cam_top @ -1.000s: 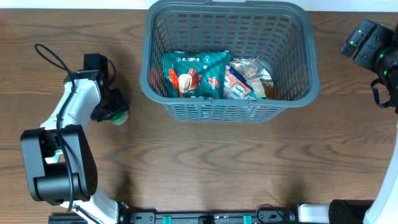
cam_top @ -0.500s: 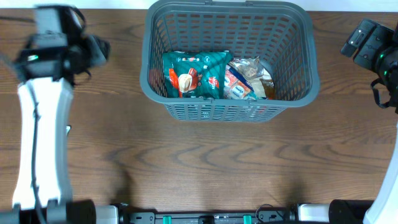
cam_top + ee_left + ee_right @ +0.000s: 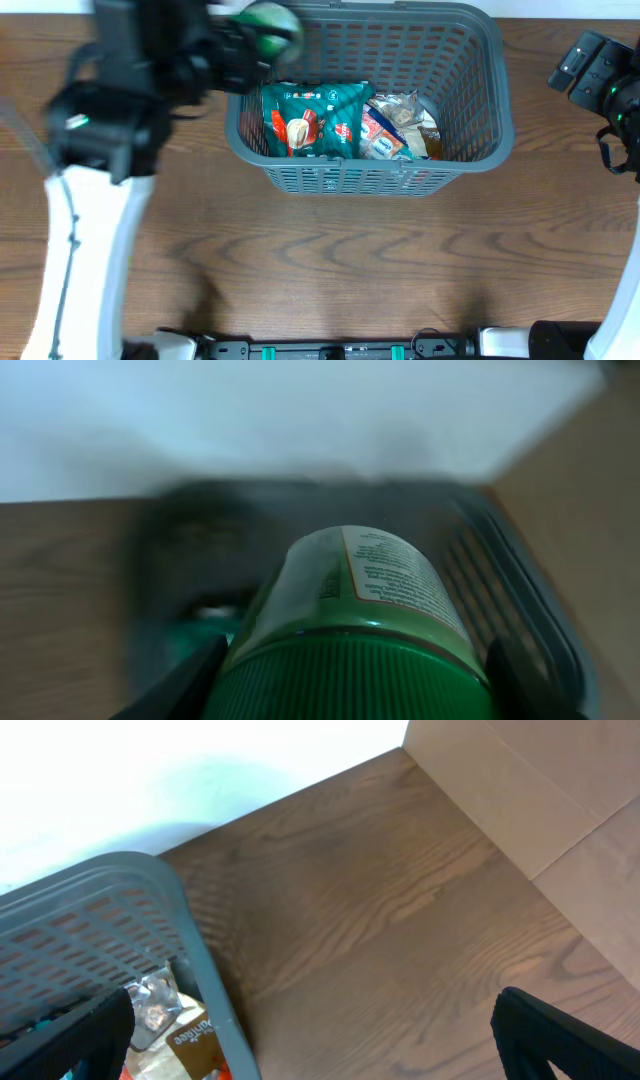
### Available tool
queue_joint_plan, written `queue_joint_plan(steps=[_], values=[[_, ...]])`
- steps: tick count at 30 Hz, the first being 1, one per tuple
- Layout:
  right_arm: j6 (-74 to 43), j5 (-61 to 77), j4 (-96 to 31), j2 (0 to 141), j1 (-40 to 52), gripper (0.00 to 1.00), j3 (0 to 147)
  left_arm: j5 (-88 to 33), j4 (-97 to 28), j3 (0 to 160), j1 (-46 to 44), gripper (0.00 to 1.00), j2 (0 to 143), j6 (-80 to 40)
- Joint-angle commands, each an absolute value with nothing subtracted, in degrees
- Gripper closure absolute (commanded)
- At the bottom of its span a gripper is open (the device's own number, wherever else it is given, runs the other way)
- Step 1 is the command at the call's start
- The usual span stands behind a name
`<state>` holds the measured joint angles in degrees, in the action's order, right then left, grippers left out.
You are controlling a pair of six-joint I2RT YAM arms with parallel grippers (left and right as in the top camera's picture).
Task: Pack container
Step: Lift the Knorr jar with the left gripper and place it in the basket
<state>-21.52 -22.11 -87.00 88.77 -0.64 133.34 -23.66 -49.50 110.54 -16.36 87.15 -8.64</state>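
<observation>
The jar needs to go onto the wrapped snacks' edge beside the teal packet (image 3: 310,115). My left gripper should move it toward the snacks first, then down.
The dark grey basket (image 3: 480,120) stands at the back middle of the table, with a teal snack packet (image 3: 310,115) and clear wrapped snacks (image 3: 400,125) on its floor. My left gripper (image 3: 262,28) is raised high over the basket's back left corner and is shut on a green-capped jar (image 3: 270,25). In the left wrist view the jar (image 3: 350,620) fills the space between the fingers, with the blurred basket (image 3: 520,590) below. My right gripper (image 3: 600,75) is open and empty at the far right, beside the basket's right wall (image 3: 190,950).
The wooden table (image 3: 330,260) runs in front of the basket. A cardboard wall (image 3: 540,790) stands at the right, behind my right gripper. The raised left arm (image 3: 90,200) spans the left side of the overhead view.
My left gripper has lifted the green-capped jar off the table at the left and carried it up and right, to above the basket's back left corner. The right arm has not moved.
</observation>
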Motion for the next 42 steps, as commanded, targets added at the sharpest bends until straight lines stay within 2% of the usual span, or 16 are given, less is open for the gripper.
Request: queue_joint_plan(steps=[1, 7, 22, 23, 24, 25, 26, 29, 34, 39, 42], values=[[-22.3, -22.9, -87.0, 88.8, -1.1, 0.01, 133.4, -26.5, -48.7, 110.6, -22.8, 0.94, 90.2, -1.8], [-22.3, -22.9, -87.0, 88.8, -1.1, 0.01, 133.4, -26.3, -46.2, 110.6, -29.6, 0.94, 98.3, -0.6], [-22.3, -22.9, -87.0, 88.8, -1.1, 0.01, 133.4, -23.3, -44.1, 110.6, -31.6, 0.94, 116.3, -0.6], [-22.3, -22.9, -87.0, 88.8, -1.1, 0.01, 133.4, -23.3, -44.2, 110.6, -31.6, 0.88, 116.3, -0.7], [-22.3, -22.9, -87.0, 88.8, -1.1, 0.01, 133.4, -23.4, -44.2, 110.6, -31.6, 0.44, 116.3, -0.7], [-22.3, -22.9, -87.0, 88.8, -1.1, 0.01, 133.4, -23.4, -44.2, 110.6, -31.6, 0.08, 116.0, -1.2], [-22.3, -22.9, -87.0, 88.8, -1.1, 0.01, 133.4, -23.4, -44.2, 110.6, -31.6, 0.03, 115.6, -1.7], [-22.3, -22.9, -87.0, 88.8, -1.1, 0.01, 133.4, -23.3, -43.8, 110.6, -31.6, 0.00, 113.3, -2.2], [-22.3, -22.9, -87.0, 88.8, -1.1, 0.01, 133.4, -19.6, -43.4, 112.6, -30.2, 0.01, 107.0, -4.5], [-22.3, -22.9, -87.0, 88.8, -1.1, 0.01, 133.4, -4.5, -51.8, 118.1, -25.3, 0.01, 98.8, -7.9], [-22.3, -22.9, -87.0, 88.8, -1.1, 0.01, 133.4, 6.0, -58.7, 119.2, -19.9, 0.01, 93.4, -14.1]])
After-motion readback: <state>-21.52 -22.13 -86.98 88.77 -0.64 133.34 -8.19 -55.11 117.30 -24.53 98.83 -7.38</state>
